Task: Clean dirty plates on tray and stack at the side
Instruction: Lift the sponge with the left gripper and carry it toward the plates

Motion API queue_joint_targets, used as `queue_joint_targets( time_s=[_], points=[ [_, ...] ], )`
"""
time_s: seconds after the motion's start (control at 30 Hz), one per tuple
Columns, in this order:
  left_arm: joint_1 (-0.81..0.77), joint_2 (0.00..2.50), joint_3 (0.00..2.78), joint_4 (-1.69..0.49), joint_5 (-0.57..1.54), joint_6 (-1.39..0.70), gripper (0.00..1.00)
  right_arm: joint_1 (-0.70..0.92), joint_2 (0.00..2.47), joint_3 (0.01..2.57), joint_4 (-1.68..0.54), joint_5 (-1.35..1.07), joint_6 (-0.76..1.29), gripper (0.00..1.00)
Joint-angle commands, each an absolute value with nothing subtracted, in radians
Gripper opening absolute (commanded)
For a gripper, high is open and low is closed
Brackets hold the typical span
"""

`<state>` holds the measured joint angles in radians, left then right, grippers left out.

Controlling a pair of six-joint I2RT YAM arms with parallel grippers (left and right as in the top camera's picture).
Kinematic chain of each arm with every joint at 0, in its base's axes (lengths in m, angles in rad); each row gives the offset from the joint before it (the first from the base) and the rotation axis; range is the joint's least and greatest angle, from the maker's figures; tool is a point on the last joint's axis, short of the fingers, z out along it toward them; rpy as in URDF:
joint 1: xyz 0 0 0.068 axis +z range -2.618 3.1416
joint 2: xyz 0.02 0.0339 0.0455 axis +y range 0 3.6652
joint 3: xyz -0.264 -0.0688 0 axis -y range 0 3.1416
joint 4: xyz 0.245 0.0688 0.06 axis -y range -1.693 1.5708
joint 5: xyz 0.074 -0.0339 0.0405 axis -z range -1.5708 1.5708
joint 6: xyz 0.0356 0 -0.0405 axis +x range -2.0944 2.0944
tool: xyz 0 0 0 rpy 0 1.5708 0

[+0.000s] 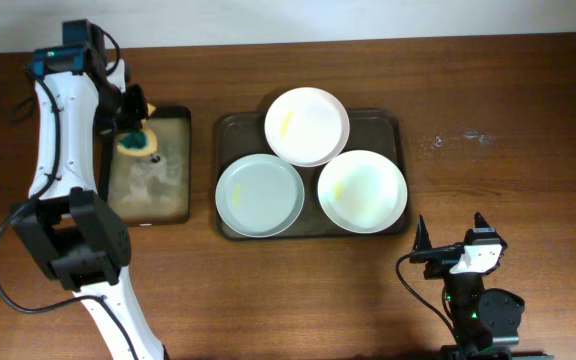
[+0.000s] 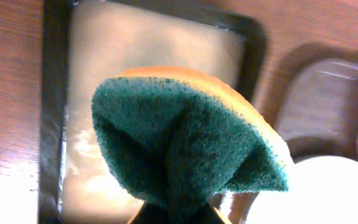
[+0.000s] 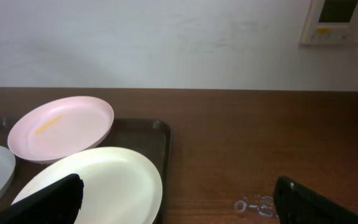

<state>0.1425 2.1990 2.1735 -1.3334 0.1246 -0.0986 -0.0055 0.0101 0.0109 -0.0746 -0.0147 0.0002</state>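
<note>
My left gripper will next go up and over the plate nearest the small black tray, lower the sponge there and then let go of it, because a yellow smear marks that plate.
Three plates lie on the dark tray: a pale pink back plate with a yellow smear, a pale blue-grey front-left plate, and a white front-right plate with a faint yellowish smear. My left gripper is shut on a green and yellow sponge, held over the small black tray to the left of the big tray. My right gripper is open and empty, near the front edge, right of the tray. In the right wrist view the front-right plate and back plate show.
The small black tray has a wet tan inside. A small patch of water drops lies on the wooden table right of the big tray, also in the right wrist view. A white wall stands behind the table.
</note>
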Motion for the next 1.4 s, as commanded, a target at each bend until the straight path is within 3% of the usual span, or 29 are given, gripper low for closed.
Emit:
queue_joint_targets(
  time_s=[0.0, 0.2, 0.3, 0.53, 0.6, 0.73, 0.77, 0.93, 1.17, 1.23, 1.37],
  points=[
    [0.147, 2.191, 2.263, -1.357, 0.223, -0.112, 0.0, 0.001, 0.004, 0.006, -0.08, -0.007, 0.004, 0.98],
    [0.147, 2.205, 1.936, -1.14, 0.19, -0.118, 0.0, 0.001, 0.004, 0.006, -0.08, -0.007, 0.004, 0.99],
    [0.163, 2.199, 1.901, -1.126, 0.21, -0.119, 0.0, 0.001, 0.004, 0.006, -0.08, -0.007, 0.004, 0.98],
    [0.256, 2.148, 2.052, -1.235, 0.687, -0.12, 0.0, 0.001, 0.004, 0.006, -0.08, -0.007, 0.004, 0.98],
    [0.291, 2.149, 2.052, -1.236, 0.73, -0.138, 0.0, 0.001, 0.004, 0.006, -0.08, -0.006, 0.004, 0.98],
    [0.348, 2.148, 2.05, -1.259, 0.725, -0.158, 0.0, 0.001, 0.004, 0.006, -0.08, -0.007, 0.004, 0.98],
    [0.35, 2.149, 2.032, -1.258, 0.643, -0.137, 0.0, 0.001, 0.004, 0.006, -0.08, -0.007, 0.004, 0.98],
    [0.314, 2.15, 1.782, -1.14, 0.556, -0.138, 0.0, 0.001, 0.004, 0.006, -0.08, -0.007, 0.004, 0.98],
    [0.321, 2.077, 1.995, -1.32, 0.597, -0.014, 0.0, 0.001, 0.004, 0.006, -0.08, -0.007, 0.004, 0.98],
    [0.294, 2.086, 1.95, -1.303, 0.441, -0.01, 0.0, 0.001, 0.004, 0.006, -0.08, -0.007, 0.004, 0.98],
    [0.262, 2.128, 1.788, -1.212, 0.422, -0.009, 0.0, 0.001, 0.004, 0.006, -0.08, -0.007, 0.004, 0.98]
  ],
)
